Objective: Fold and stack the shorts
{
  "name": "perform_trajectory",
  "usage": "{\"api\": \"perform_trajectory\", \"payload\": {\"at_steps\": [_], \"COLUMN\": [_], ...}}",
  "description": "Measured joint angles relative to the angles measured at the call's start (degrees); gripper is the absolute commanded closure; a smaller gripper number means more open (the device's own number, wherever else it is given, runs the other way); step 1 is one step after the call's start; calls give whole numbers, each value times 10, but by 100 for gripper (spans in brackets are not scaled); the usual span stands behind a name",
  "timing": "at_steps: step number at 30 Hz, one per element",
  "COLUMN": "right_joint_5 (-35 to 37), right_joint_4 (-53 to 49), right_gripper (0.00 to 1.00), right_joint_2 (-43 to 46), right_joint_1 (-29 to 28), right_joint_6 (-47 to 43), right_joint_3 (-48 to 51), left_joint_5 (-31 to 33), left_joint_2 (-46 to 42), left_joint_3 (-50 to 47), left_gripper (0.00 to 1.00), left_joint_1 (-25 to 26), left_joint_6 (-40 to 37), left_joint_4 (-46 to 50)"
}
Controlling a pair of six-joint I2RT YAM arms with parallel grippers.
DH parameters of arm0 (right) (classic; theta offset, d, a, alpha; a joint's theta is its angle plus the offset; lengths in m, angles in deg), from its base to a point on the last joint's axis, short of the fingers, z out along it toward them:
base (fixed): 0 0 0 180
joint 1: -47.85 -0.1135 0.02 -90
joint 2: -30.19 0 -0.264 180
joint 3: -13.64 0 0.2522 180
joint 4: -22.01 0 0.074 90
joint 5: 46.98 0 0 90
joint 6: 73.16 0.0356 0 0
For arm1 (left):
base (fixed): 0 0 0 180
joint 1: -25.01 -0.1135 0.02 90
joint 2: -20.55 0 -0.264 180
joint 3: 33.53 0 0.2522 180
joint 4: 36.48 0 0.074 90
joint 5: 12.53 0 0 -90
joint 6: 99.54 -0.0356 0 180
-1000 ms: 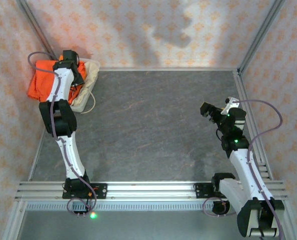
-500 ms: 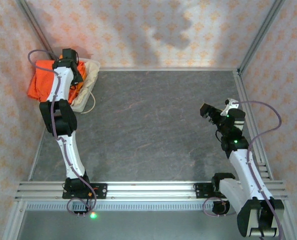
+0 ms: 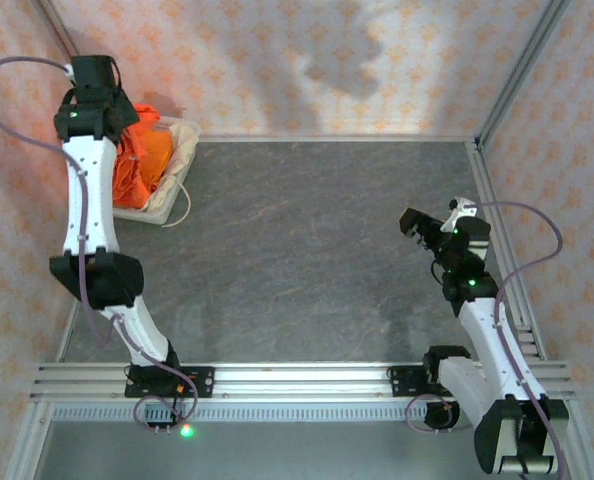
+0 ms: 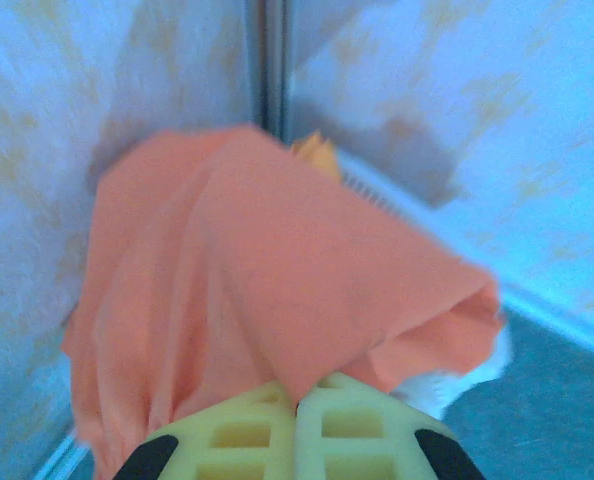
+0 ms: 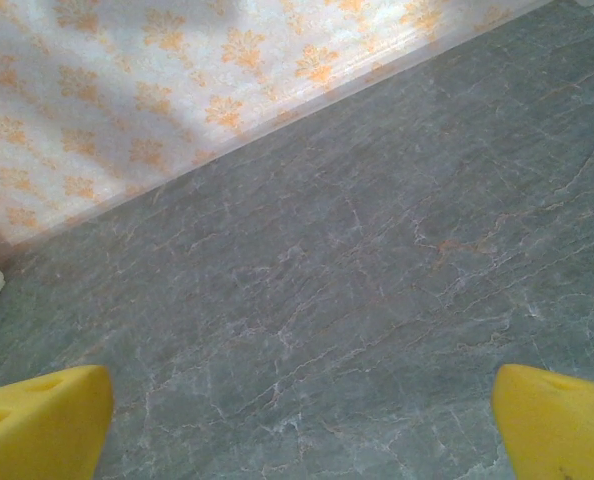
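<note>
The grey table beside the basket (image 3: 155, 207) is bare, so my left gripper should next lift, swing from the basket's corner over the table's far middle and let go of the shorts.
My left gripper (image 3: 110, 117) is raised over the back left corner, shut on a fold of bright orange shorts (image 3: 137, 160). The cloth hangs from it in a bunch down into the white basket (image 3: 155, 207). In the left wrist view the yellow fingers (image 4: 247, 435) meet on the orange shorts (image 4: 267, 270), and a brighter orange bit (image 4: 317, 155) peeks out behind. Pale cream cloth (image 3: 184, 140) lies at the basket's right side, its cord (image 3: 185, 203) looping onto the table. My right gripper (image 3: 418, 222) hovers open over bare table at the right, nothing between its fingertips (image 5: 47, 425).
The basket sits tight in the corner between the patterned back wall (image 3: 307, 70) and the left wall. The grey stone-look table (image 3: 307, 250) stretches between the two arms. A metal frame post (image 4: 272, 60) rises just behind the lifted cloth.
The left arm has risen sharply and swung back, lifting the orange shorts up out of the basket heap. The right arm has not moved.
</note>
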State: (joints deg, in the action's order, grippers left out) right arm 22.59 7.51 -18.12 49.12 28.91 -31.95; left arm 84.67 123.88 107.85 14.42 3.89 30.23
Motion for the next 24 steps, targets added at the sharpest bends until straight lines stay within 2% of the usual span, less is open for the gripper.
{"api": "perform_trajectory", "payload": {"at_steps": [7, 16, 18, 19, 20, 22, 24], "right_joint_5": [0, 6, 7, 7, 7, 7, 7], "right_joint_4": [-21, -48, -53, -57, -61, -73, -87], "right_gripper": [3, 2, 1, 0, 1, 1, 1], "right_joint_2": [12, 28, 28, 28, 28, 28, 28], "right_joint_1": [0, 0, 0, 0, 0, 0, 0], "right_joint_6": [-1, -6, -5, -5, -6, -8, -12], "right_joint_3": [-20, -38, -39, -40, -41, -47, -57], "left_joint_5": [-41, -128, -153, -169, -184, -206, -223], "left_joint_2": [-92, -98, -87, -80, -71, -56, -49], "left_joint_3": [20, 33, 38, 40, 42, 40, 17], "left_gripper": [100, 98, 55, 37, 25, 11, 5], "left_joint_1": [105, 255, 285, 295, 302, 307, 307], "left_joint_6": [0, 26, 37, 45, 50, 58, 62], "left_joint_4": [-50, -65, -65, -65, -65, -64, -67]}}
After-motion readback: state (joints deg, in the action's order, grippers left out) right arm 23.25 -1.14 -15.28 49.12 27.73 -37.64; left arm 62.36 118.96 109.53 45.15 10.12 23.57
